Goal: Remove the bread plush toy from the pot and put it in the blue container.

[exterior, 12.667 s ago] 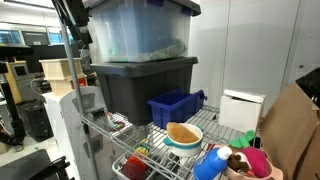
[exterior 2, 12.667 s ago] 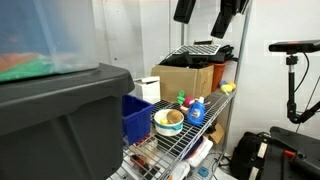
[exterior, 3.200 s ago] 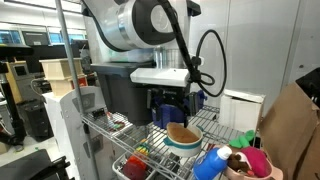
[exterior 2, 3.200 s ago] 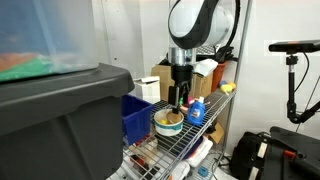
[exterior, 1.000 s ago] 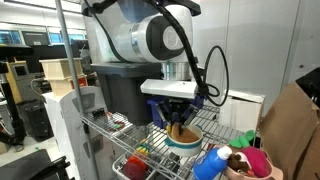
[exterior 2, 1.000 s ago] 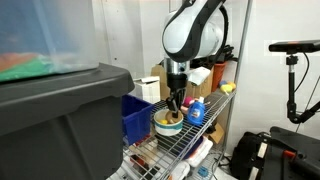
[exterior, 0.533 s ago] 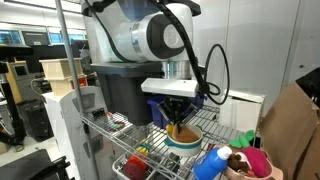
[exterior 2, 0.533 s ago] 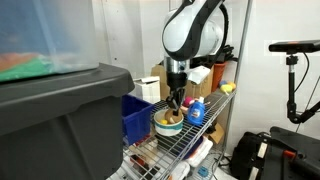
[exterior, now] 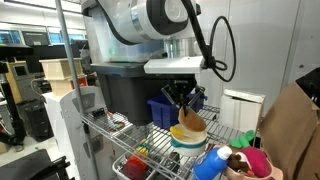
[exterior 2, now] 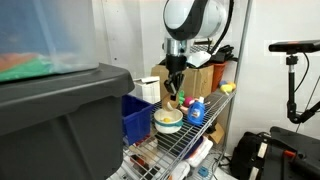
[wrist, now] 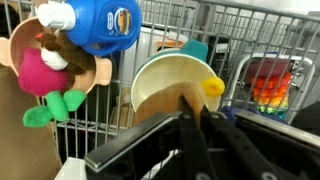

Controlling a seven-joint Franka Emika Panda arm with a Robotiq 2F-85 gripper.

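Note:
The toy hangs low at the pot's rim. I need to raise my gripper from the pot next and move across over the blue container's open top to release the toy.
The bread plush toy, golden brown, hangs just above the pot, pinched in my shut gripper. The pot, pale teal-white outside and yellowish inside, stands on the wire shelf and now holds no bread. In the wrist view the black fingers clamp the toy over the pot's mouth. The blue container stands beside the pot; in an exterior view its dark blue wall shows behind the gripper. Seen from another angle, the gripper hovers over the pot.
A dark grey tote carrying a clear lidded tote stands behind the blue container. A blue bottle and a pink bowl of plush toys sit near the pot. A white box and a cardboard box stand behind.
The gripper shut on the bread plush toy inside the pot, then rose, lifting the toy clear of the pot's rim.

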